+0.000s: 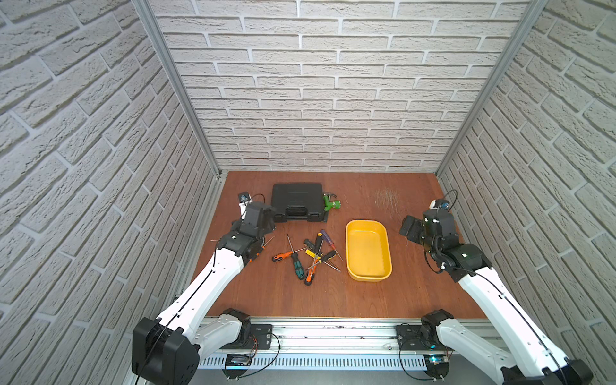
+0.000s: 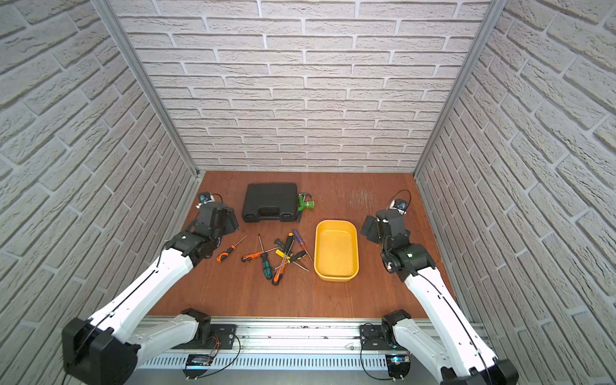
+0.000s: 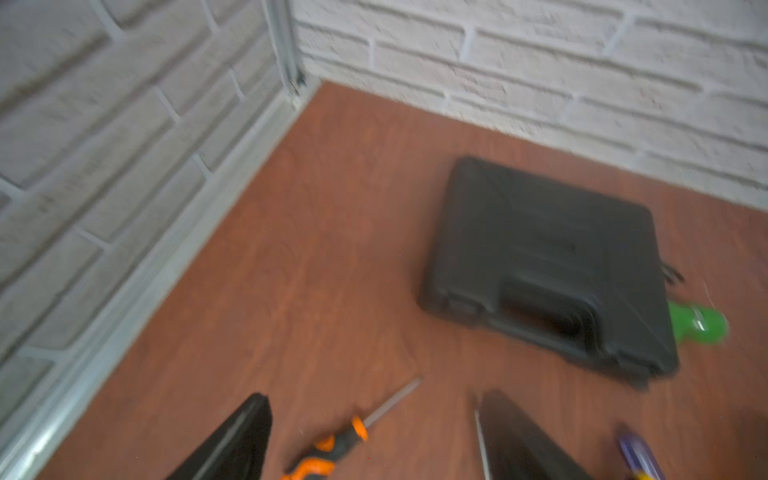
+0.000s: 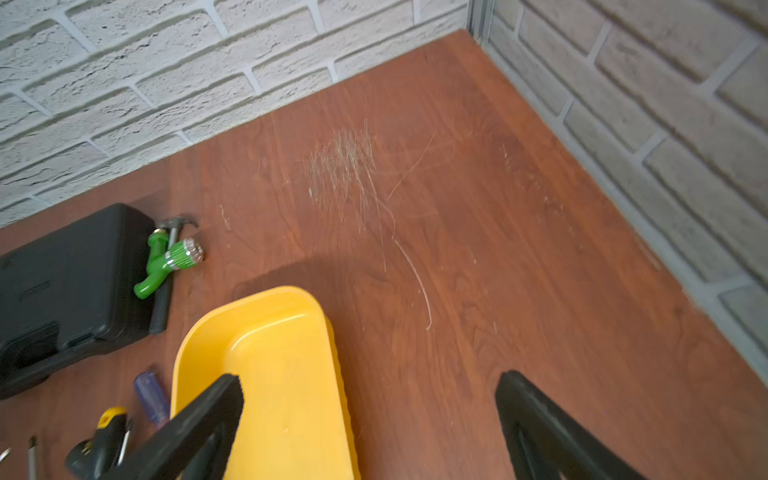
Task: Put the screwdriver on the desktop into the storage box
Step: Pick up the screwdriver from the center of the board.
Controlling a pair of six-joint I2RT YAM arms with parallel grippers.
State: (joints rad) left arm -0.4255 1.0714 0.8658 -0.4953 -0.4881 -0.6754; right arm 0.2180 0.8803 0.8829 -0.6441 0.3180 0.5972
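The black handle with the yellow end [image 1: 319,239] sticks outward, so my right gripper will next move across the storage box [image 1: 368,278] and down to the pile, onto that handle.
A screwdriver [image 3: 332,444] with an orange and black handle lies alone on the desktop [image 1: 300,293], left of the pile, and shows whole in a top view [image 2: 226,251]. My left gripper [image 3: 374,397] hangs over it, open, with a finger on each side and neither touching it; the wrist view is blurred. Several more screwdrivers [image 1: 310,256] lie crossed in a pile in the middle. The yellow storage box [image 1: 368,278] sits to their right with nothing in it. My right gripper [image 4: 370,380] stands open above the box's right rim [image 4: 336,374], holding nothing.
A shut black tool case [image 1: 296,201] lies at the back left, close to my left gripper [image 1: 265,223]. A green spray nozzle [image 1: 330,203] and a small hammer [image 4: 174,226] lie against its right side. Brick walls close in three sides.
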